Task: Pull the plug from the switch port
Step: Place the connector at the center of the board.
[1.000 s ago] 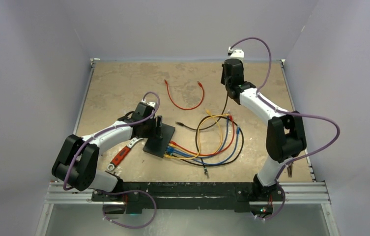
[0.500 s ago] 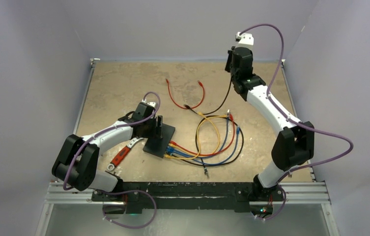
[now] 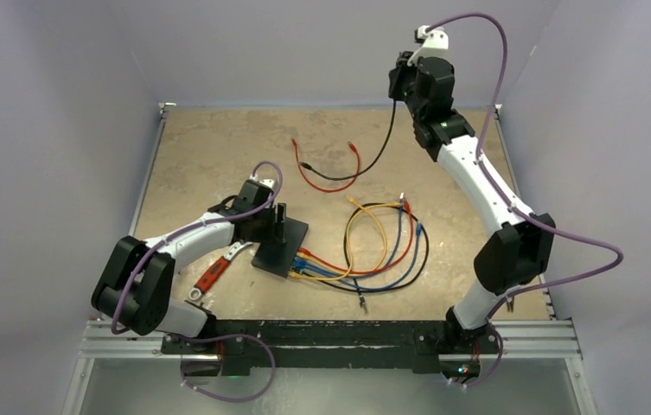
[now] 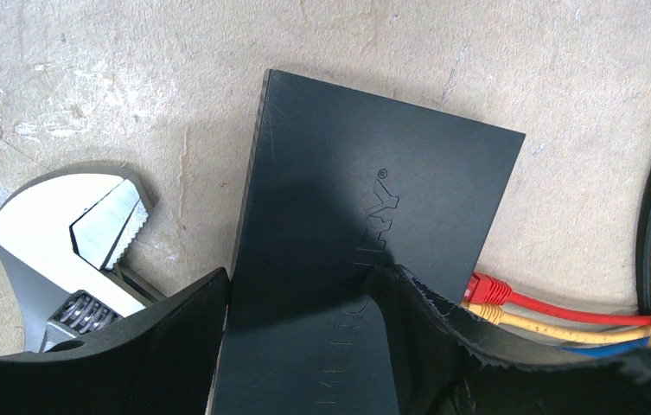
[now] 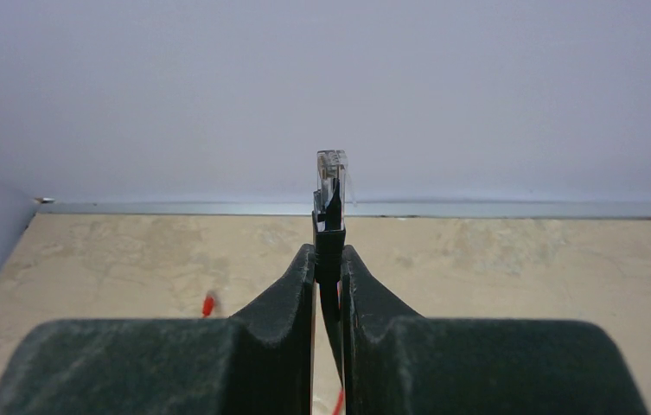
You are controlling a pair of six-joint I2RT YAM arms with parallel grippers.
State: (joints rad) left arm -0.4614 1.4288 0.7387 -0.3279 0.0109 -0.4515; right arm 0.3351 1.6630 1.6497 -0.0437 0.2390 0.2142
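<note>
The plug in my right gripper goes down onto the table (image 3: pixel 389 153) beside the loose red cable next.
The switch (image 3: pixel 283 246) is a flat black box on the table, and it fills the left wrist view (image 4: pixel 365 199). My left gripper (image 3: pixel 280 218) is part open at its far end, one finger at its left edge and the other over its top. Red, yellow and blue plugs (image 3: pixel 303 259) sit in its right edge, and the red plug (image 4: pixel 486 287) shows beside my finger. My right gripper (image 3: pixel 399 82) is raised high at the back of the table. It is shut on the clear plug (image 5: pixel 331 173) of a black cable (image 3: pixel 373 156), between the fingertips (image 5: pixel 328 251). The cable hangs down to the table, free of the switch.
A red-handled wrench (image 3: pixel 213 272) lies left of the switch, its jaw next to my left finger (image 4: pixel 88 233). A loose red cable (image 3: pixel 326 177) lies at mid-back. Coloured cables loop right of the switch (image 3: pixel 391 251). Walls close in the back and both sides.
My right arm has risen and moved toward the back wall, lifting the black cable's plug. The cable's trailing end slid back and left across the table. The left arm has not moved.
</note>
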